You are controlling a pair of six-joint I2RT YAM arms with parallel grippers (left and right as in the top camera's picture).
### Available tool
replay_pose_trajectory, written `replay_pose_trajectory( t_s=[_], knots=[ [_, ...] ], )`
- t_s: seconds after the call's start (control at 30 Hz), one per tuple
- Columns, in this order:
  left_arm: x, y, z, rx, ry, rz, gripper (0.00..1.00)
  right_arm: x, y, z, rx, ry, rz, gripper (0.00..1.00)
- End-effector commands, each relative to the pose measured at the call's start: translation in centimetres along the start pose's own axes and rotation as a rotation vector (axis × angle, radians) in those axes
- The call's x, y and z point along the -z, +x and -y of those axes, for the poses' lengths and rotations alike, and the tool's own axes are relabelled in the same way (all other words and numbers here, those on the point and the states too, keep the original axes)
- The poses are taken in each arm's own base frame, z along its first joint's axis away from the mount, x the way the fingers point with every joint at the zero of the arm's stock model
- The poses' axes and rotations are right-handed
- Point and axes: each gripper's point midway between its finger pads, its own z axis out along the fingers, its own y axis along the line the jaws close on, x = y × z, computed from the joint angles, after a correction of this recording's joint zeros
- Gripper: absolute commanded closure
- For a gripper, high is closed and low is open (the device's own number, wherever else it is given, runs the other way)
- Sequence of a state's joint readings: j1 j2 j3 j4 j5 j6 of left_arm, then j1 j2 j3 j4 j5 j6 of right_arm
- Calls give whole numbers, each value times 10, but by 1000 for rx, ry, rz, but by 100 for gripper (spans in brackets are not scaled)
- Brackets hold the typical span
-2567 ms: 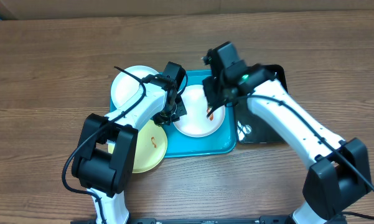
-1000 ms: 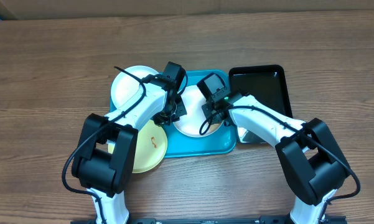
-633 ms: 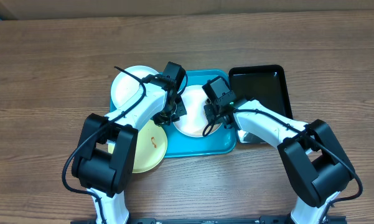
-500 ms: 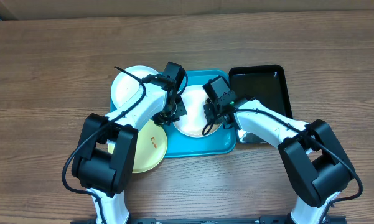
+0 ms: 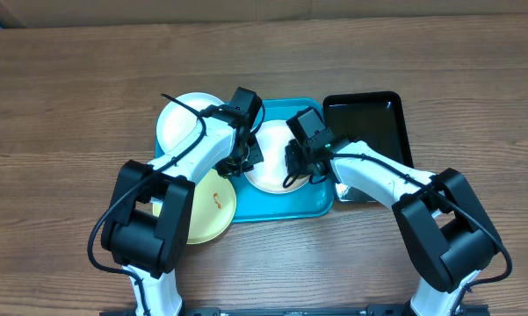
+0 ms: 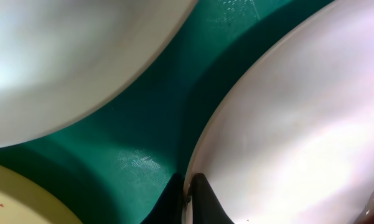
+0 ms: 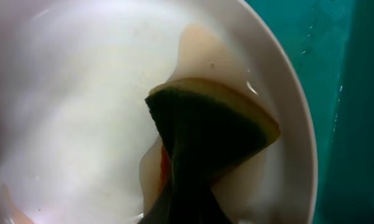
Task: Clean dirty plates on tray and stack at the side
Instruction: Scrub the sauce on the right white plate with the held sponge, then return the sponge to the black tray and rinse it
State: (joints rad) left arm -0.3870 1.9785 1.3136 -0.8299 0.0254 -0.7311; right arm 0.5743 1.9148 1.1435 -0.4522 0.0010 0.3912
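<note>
The black tray [image 5: 375,130] stands clear of plates to the right of my right gripper in the overhead view, so I need to rise, cross over, lower in and release the sponge.
A white plate [image 5: 272,167] lies in the turquoise tray [image 5: 285,207]. My left gripper [image 5: 248,158] is shut on this plate's left rim; the left wrist view shows the fingers [image 6: 202,199] pinching the rim of the plate [image 6: 299,124]. My right gripper [image 5: 300,165] is shut on a sponge [image 7: 211,134], yellow with a dark green face, pressed on the same plate [image 7: 81,112] beside an orange smear [image 7: 165,171]. A second white plate [image 5: 183,118] lies at the tray's upper left. A yellow-green plate [image 5: 209,211] with an orange smear lies at the lower left.
A glossy black tray [image 5: 369,123] stands to the right of the turquoise one, and the right arm passes over its front part. The wooden table [image 5: 70,105] surrounds the trays. In the left wrist view the tray floor [image 6: 149,124] shows between the plates.
My right gripper came down with the sponge from above the tray's right side onto the white plate, then shifted slightly across it. The left arm and the plates have not moved.
</note>
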Motion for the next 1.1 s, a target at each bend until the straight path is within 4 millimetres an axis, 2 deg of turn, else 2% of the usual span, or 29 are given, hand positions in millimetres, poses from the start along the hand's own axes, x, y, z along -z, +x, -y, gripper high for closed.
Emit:
replay_pose_trajectory(
  t_s=[0.0, 0.47, 0.6, 0.7, 0.83, 0.93, 1.07],
  knots=[
    [-15, 9, -19, 10, -93, -16, 96, -13, 31, -9, -46, -59, -101, 96],
    [-15, 9, -19, 10, -93, -16, 96, -12, 24, -25, -73, -142, -87, 96],
    [-15, 9, -19, 10, -93, -16, 96, -12, 16, -29, -89, -162, -56, 96],
    [-15, 9, -19, 10, -93, -16, 96, -8, 2, -39, -100, -255, -33, 96],
    [-15, 9, -19, 6, -93, -17, 96, 6, -17, -50, -129, -454, -33, 96],
    [-15, 9, -19, 6, -93, -17, 96, 19, -32, -45, -156, -559, -22, 96],
    [-15, 9, -19, 6, -93, -16, 96, 53, -54, -34, -154, -717, 14, 96]
  ],
)
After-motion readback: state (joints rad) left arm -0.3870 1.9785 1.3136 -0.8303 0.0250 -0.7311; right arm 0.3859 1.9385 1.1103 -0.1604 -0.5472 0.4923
